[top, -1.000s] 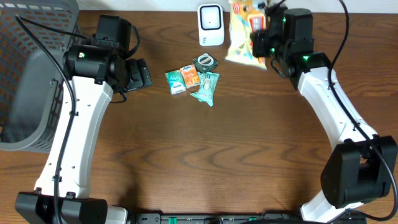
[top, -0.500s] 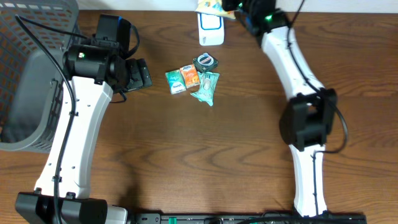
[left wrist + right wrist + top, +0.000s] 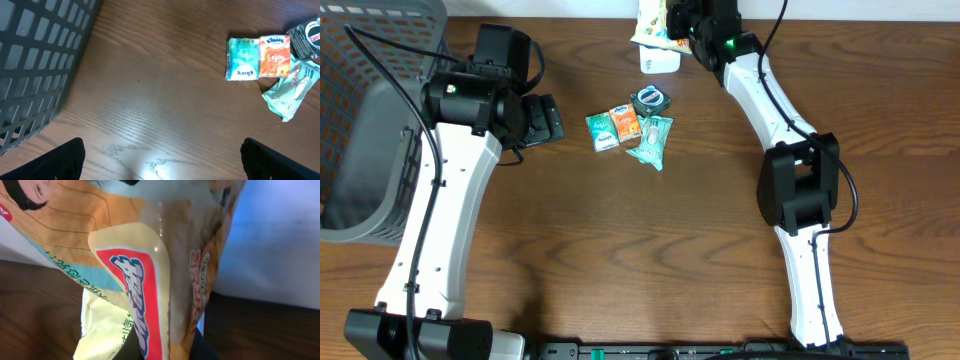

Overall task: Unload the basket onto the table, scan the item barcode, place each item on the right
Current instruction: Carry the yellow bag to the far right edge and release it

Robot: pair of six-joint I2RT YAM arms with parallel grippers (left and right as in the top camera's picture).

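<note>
The robot should carry the bag with its right gripper to the right in the overhead view, across the wood (image 3: 838, 88), and then back, because the bag already hangs over the barcode scanner.
A yellow and orange snack bag (image 3: 651, 22) hangs at the table's far edge, right over the white barcode scanner (image 3: 661, 59). My right gripper (image 3: 686, 20) is shut on the bag. In the right wrist view the bag (image 3: 150, 255) fills the frame, pinched at its lower end between the dark fingers (image 3: 206, 346) of my right gripper (image 3: 165, 350). My left gripper (image 3: 546, 118) stands open over bare wood left of the small items; in the left wrist view this gripper (image 3: 165, 162) holds nothing.
A grey basket (image 3: 365, 130) takes the left side, also the basket wall (image 3: 40, 60). At table centre lie a green tissue pack (image 3: 602, 131), an orange tissue pack (image 3: 625, 124), a black packet with a round label (image 3: 650, 99) and a mint wipes pack (image 3: 652, 140).
My right arm has swung left along the far edge, carrying the snack bag from right of the scanner to over it. The left arm has not moved.
</note>
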